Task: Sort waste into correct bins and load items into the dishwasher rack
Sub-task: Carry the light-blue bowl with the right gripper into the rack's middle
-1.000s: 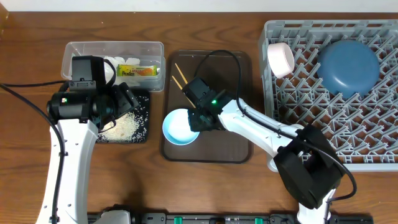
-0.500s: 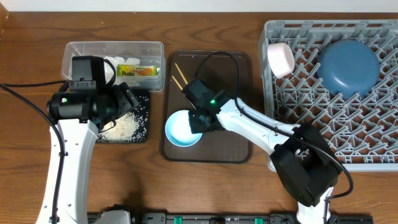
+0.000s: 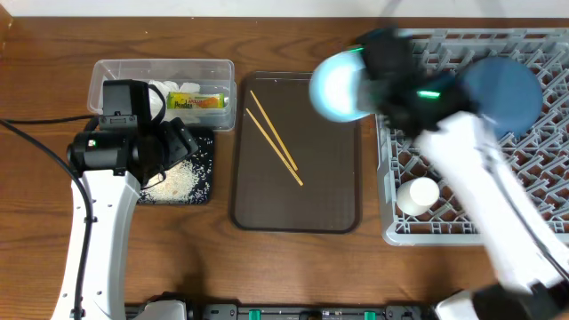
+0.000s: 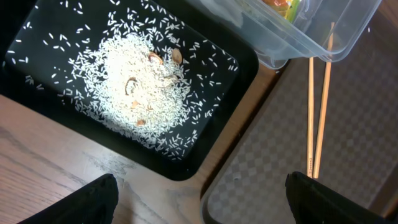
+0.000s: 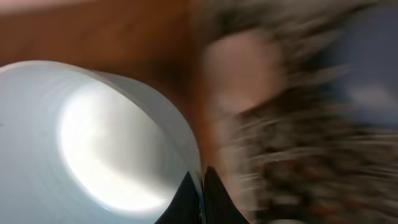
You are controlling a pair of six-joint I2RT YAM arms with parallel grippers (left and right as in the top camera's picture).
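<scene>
The rack space beside the dark blue plate is still to the right of the right gripper's fingertips, so the robot next needs to tilt that gripper, bring it across and down toward the plate and release the bowl.
My right gripper [image 5: 200, 194] is shut on the rim of the light blue bowl [image 5: 106, 143]. In the overhead view that bowl [image 3: 341, 86] hangs blurred by motion at the left edge of the grey dishwasher rack [image 3: 542, 178]. The rack holds the dark blue plate [image 3: 502, 93] and a small white cup [image 3: 418, 196]. Two chopsticks [image 3: 274, 140] lie on the brown serving tray [image 3: 329, 200]. My left gripper [image 4: 202, 199] is open and holds nothing, above the corner of the black tray [image 4: 217, 124] with its rice [image 4: 143, 81].
The clear tub [image 3: 164, 76] behind the black tray [image 3: 203, 156] holds white napkins and the snack wrapper [image 3: 197, 100]. The left wrist view shows the tub's corner [image 4: 292, 37] next to the chopsticks [image 4: 317, 112]. My right arm crosses the rack's left half.
The right gripper closed on the light blue bowl, lifted it off the brown tray and swung it up and right to the rack. The chopsticks now show in full. The left arm has not moved.
</scene>
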